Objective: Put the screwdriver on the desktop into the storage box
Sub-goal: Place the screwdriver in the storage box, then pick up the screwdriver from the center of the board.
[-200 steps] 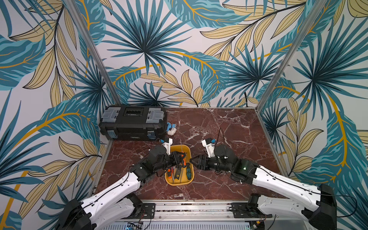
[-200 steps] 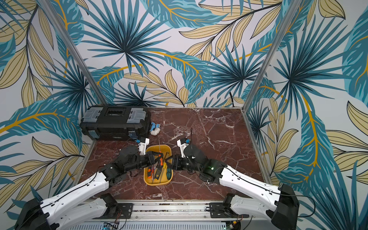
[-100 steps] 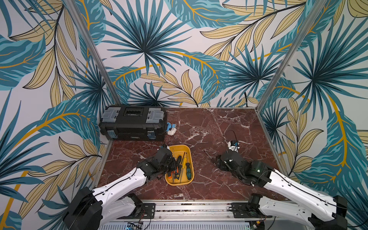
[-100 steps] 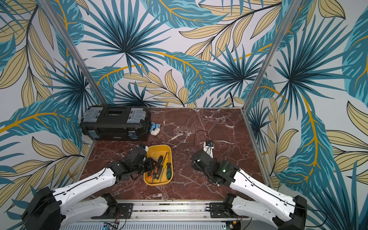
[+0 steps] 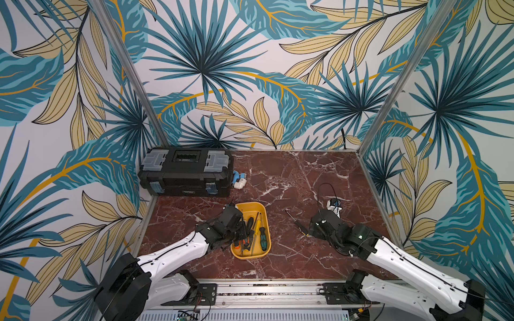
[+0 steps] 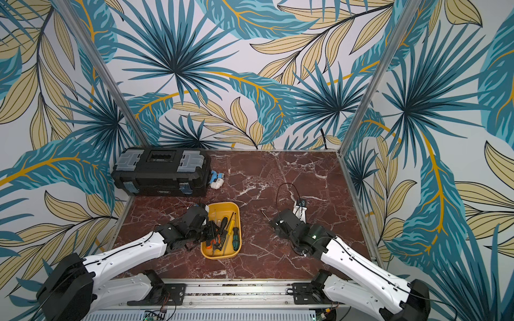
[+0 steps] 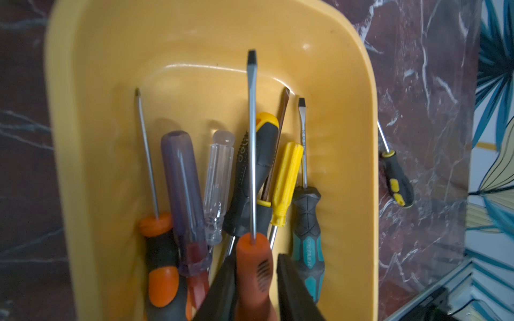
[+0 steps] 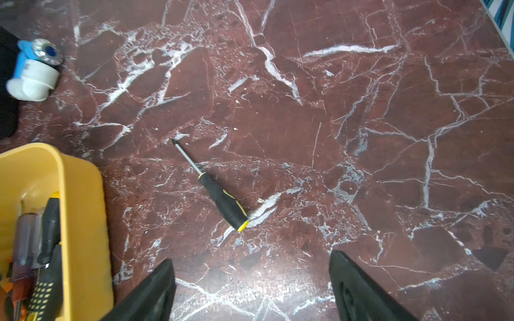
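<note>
The slanted black screwdriver's handle (image 5: pixel 303 229) lies below the robot's right gripper on the side toward the storage box (image 5: pixel 251 205), so that gripper should next edge down that way and turn its fingers to straddle the handle.
A black screwdriver (image 8: pixel 219 198) with yellow trim lies on the red-brown marble desktop (image 5: pixel 292 178), right of the yellow storage box (image 5: pixel 251 205); it also shows in both top views (image 5: pixel 299 225) (image 6: pixel 265 215) and the left wrist view (image 7: pixel 396 178). My right gripper (image 8: pixel 250 257) hovers just behind its handle end, open wide and empty. Several screwdrivers lie in the storage box (image 7: pixel 194 41). My left gripper (image 7: pixel 256 257) is low inside the box, its jaws either side of an orange-handled screwdriver (image 7: pixel 252 139). One finger touches the handle; the other stands slightly clear.
A black toolbox (image 5: pixel 186 172) with grey latches stands at the back left. A small white and blue fitting (image 8: pixel 33 72) lies beside it. Patterned walls and metal posts close in the desktop on three sides.
My right arm has swung away from the box to the lone screwdriver and its jaws have spread wide. My left gripper has sunk into the box and its jaws have parted slightly.
</note>
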`<state>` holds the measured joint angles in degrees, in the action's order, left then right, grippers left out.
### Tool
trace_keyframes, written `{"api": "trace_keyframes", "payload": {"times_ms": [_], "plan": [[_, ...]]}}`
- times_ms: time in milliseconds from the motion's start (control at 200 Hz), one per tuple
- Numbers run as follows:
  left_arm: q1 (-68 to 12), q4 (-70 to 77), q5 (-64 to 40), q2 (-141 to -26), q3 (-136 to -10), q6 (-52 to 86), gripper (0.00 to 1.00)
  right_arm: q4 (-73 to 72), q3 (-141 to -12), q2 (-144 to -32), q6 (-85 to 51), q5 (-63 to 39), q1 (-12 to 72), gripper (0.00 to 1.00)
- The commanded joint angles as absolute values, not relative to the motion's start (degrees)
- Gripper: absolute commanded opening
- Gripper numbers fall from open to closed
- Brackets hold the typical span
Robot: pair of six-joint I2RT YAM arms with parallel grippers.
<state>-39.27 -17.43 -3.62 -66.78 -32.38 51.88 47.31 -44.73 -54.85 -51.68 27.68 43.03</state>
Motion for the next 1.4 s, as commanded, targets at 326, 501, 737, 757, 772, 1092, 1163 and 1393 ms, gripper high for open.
{"api": "trace_keyframes", "payload": {"times_ms": [326, 501, 737, 757, 772, 1092, 1163, 1393], "plan": [[-39.2, -22.8, -1.5, -60.5, -34.6, 50.3, 0.5, 37.4, -44.6, -73.2, -40.8, 10.4, 35.8, 0.8], [-39.2, -24.3, -1.7, -57.1, -36.1, 49.9, 0.51, 32.7, -44.4, -78.2, -38.4, 6.6, 33.5, 0.69], [-39.2, -24.1, -2.4, -53.9, -37.7, 49.9, 0.52, 29.2, -43.6, -83.7, -37.9, 5.5, 32.9, 0.6], [-39.1, -23.9, -2.5, -53.6, -37.7, 49.9, 0.52, 29.1, -43.4, -84.1, -38.0, 5.7, 32.8, 0.59], [-39.1, -23.7, -2.5, -53.5, -37.7, 49.8, 0.52, 29.1, -43.3, -84.3, -38.0, 5.8, 32.8, 0.58], [-39.0, -33.0, 8.3, -53.4, -40.4, 47.1, 0.58, 28.1, -41.3, -87.2, -38.8, 5.4, 32.7, 0.33], [-39.0, -36.0, 13.5, -53.3, -40.5, 47.1, 0.64, 28.1, -41.0, -87.0, -38.8, 5.3, 32.7, 0.2], [-38.2, -32.7, 14.3, -54.5, -37.2, 44.6, 0.74, 27.7, -39.2, -81.5, -41.1, 3.1, 33.8, 0.0]]}}
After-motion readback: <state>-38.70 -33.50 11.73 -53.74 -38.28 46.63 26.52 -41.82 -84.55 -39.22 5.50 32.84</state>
